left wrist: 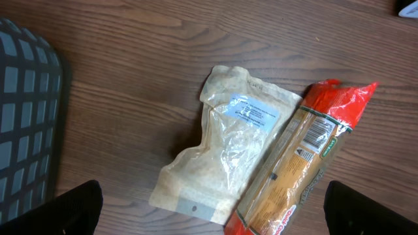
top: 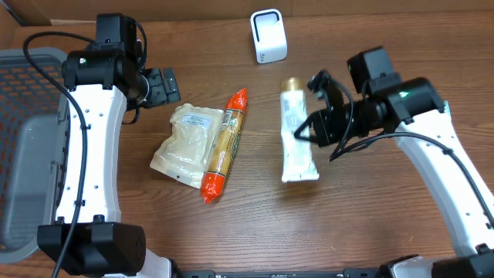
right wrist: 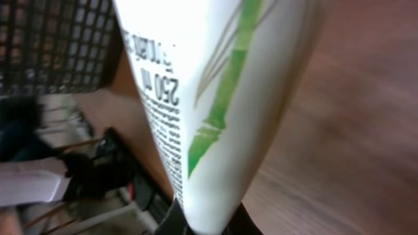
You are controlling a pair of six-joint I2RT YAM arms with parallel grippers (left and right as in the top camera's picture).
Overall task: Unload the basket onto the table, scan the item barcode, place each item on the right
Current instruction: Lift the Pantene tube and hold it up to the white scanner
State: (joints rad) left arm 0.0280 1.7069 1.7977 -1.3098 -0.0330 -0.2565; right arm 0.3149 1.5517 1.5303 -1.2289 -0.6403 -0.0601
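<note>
The robot's right gripper will next hold the tube (top: 297, 135) up to the white scanner, then carry it to the right in the overhead view, move down and release it on the tabletop, up against the edge of the teal pouch.
A white tube (top: 297, 135) with a gold cap and a green bamboo print (right wrist: 215, 98) is held lengthwise right of centre. My right gripper (top: 310, 128) is shut on its side, and the fingers (right wrist: 208, 225) pinch the tube's narrow edge. The tube is held up off the table. The white barcode scanner (top: 268, 36) stands at the back, beyond the tube's cap. My left gripper (top: 164, 85) hangs open above a clear pouch (left wrist: 228, 150) and a red-ended packet (left wrist: 300, 163), holding nothing. The packet shows a small barcode (left wrist: 318, 135).
The pouch (top: 185, 143) and the red-ended packet (top: 224, 144) lie side by side left of the middle of the wooden table. A grey mesh basket (top: 23, 154) stands at the left edge, and its corner (left wrist: 26, 111) appears in the left wrist view.
</note>
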